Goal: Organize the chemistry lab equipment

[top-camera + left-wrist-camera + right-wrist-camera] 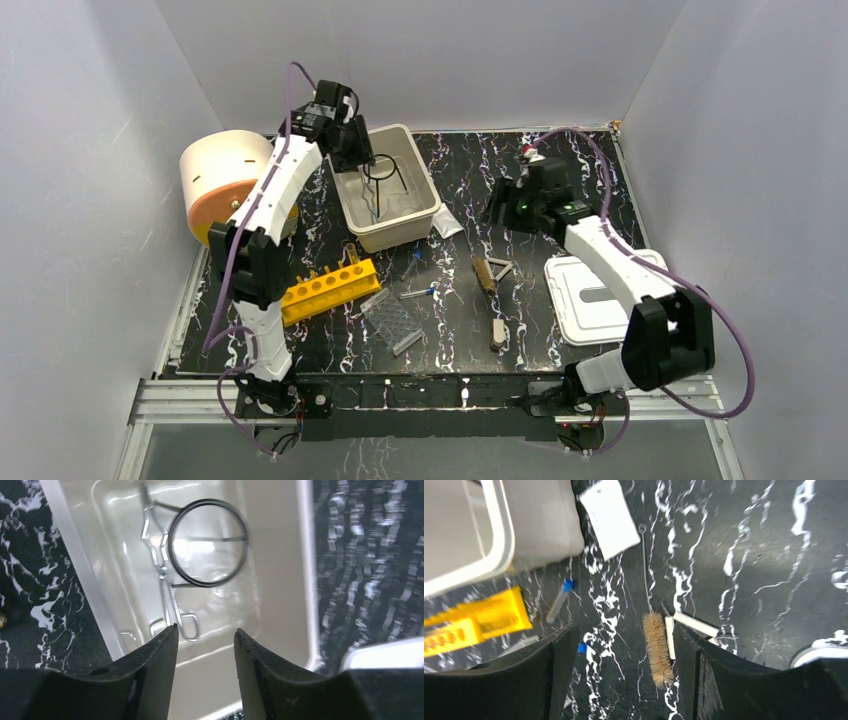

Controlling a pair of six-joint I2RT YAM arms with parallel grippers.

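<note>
I will next move my right gripper down and to its left in the top view, toward the brush's bare wire stem below, and close it clear of the brush's bristles.
My left gripper [356,150] hangs over the beige tub [397,231], open with nothing between its fingers [162,650]. In the tub [272,555] lie a black wire ring-stand [207,542] and metal forceps [162,565]. My right gripper [503,205] is open and empty above the table. Below it lie a bristle brush [657,647] and the pale triangle [694,624], partly hidden behind the right finger. A blue-capped tube [559,600] and a small white packet [609,517] lie nearer the tub.
A yellow tube rack [330,289] and a clear plastic rack [392,321] sit at the front left. The flat white lid [598,298] lies by the right arm. A cream and orange drum [222,180] stands at the left wall.
</note>
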